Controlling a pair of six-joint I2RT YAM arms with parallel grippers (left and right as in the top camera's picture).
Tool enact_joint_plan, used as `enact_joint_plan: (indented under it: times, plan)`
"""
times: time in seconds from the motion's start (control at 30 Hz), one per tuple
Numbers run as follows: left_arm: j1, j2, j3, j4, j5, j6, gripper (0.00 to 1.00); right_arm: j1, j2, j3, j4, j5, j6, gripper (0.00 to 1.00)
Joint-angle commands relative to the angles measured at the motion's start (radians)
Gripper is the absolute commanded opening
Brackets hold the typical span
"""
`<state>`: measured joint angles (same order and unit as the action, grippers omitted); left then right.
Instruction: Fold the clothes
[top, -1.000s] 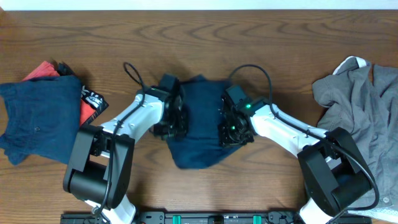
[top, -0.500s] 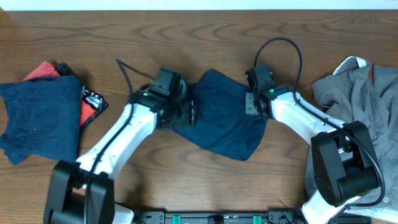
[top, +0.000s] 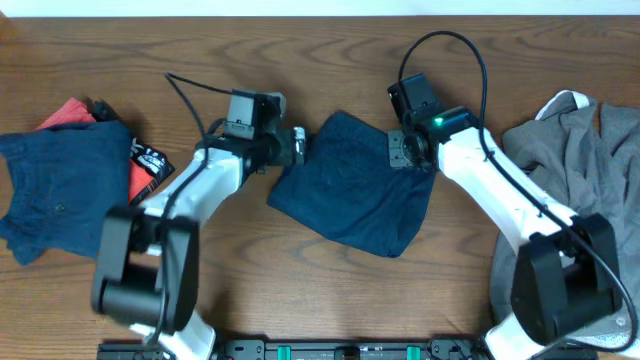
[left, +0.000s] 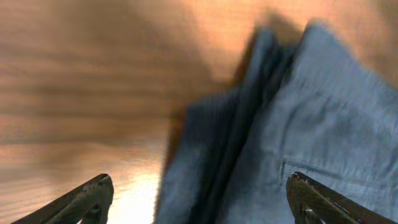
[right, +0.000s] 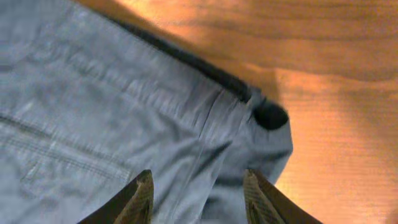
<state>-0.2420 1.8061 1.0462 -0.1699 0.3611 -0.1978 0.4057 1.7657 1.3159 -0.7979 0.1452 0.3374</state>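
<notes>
The layered side edge of the navy garment runs between my open fingers, so my left gripper needs to go down and move slightly toward the garment next, onto that edge.
A dark navy garment (top: 352, 196) of the clothes lies folded in the middle of the table. My left gripper (top: 297, 145) hovers at its far left corner, jaws wide open, with the cloth's layered edge (left: 249, 143) below and nothing held between the fingertips (left: 99, 186). Over the far right corner my right gripper (top: 402, 150) stands open; the waistband seam (right: 211, 118) lies loose under it. In the wrist views the left gripper (left: 199, 186) and right gripper (right: 198, 180) both sit above the fabric.
Another navy garment (top: 60, 190) lies on a red one with a black printed band (top: 145, 165) at the left edge. A crumpled grey garment with white trim (top: 580, 160) is heaped at the right. Cables arch over both arms.
Both grippers have opened and let go of the middle navy garment, which now lies spread further right. Both arms have moved from over its centre to its far corners.
</notes>
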Motion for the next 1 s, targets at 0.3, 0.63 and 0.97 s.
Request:
enact_joint_plan:
  times: [0.3, 0.63, 0.97]
  plan:
    - [-0.045, 0.150, 0.000, -0.068, 0.293, 0.034, 0.38, 0.004, -0.058, 0.024, -0.064, -0.004, 0.006, 0.44]
    - [0.060, -0.003, 0.056, -0.119, 0.169, 0.033, 0.06, -0.013, -0.089, 0.025, -0.138, -0.002, 0.006, 0.39]
    - [0.393, -0.342, 0.174, -0.240, -0.049, 0.080, 0.06, -0.047, -0.175, 0.025, -0.139, 0.000, 0.006, 0.41]
